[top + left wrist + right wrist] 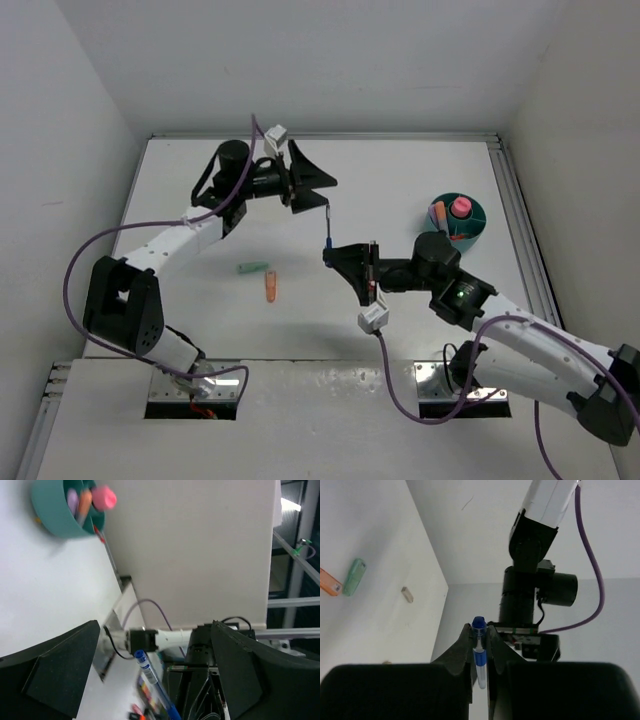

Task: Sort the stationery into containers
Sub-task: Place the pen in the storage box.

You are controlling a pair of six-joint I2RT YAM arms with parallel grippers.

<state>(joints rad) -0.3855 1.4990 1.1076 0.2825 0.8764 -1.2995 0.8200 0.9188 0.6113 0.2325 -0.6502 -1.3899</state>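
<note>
Next I should swing my right gripper to its right in the top view to the teal cup (470, 235) of markers, turn fingers down and release the pen inside.
My right gripper (331, 256) is shut on a dark-blue pen (328, 226) and holds it above the table's middle; the right wrist view shows the pen (479, 652) pinched between the fingertips. My left gripper (310, 186) stands open just beyond the pen's far end, with nothing in it. In the left wrist view the pen (152, 680) rises between the wide-open jaws without touching them. The teal cup (470, 235) stands at the right and holds a pink-red marker (460, 208) and other pieces. A mint-green stub (253, 267) and an orange stub (270, 288) lie on the table left of centre.
The white table is walled at the back and on both sides. A raised rail (520, 215) runs along its right edge just beyond the cup. A small tan piece (407, 594) lies on the table past the stubs in the right wrist view.
</note>
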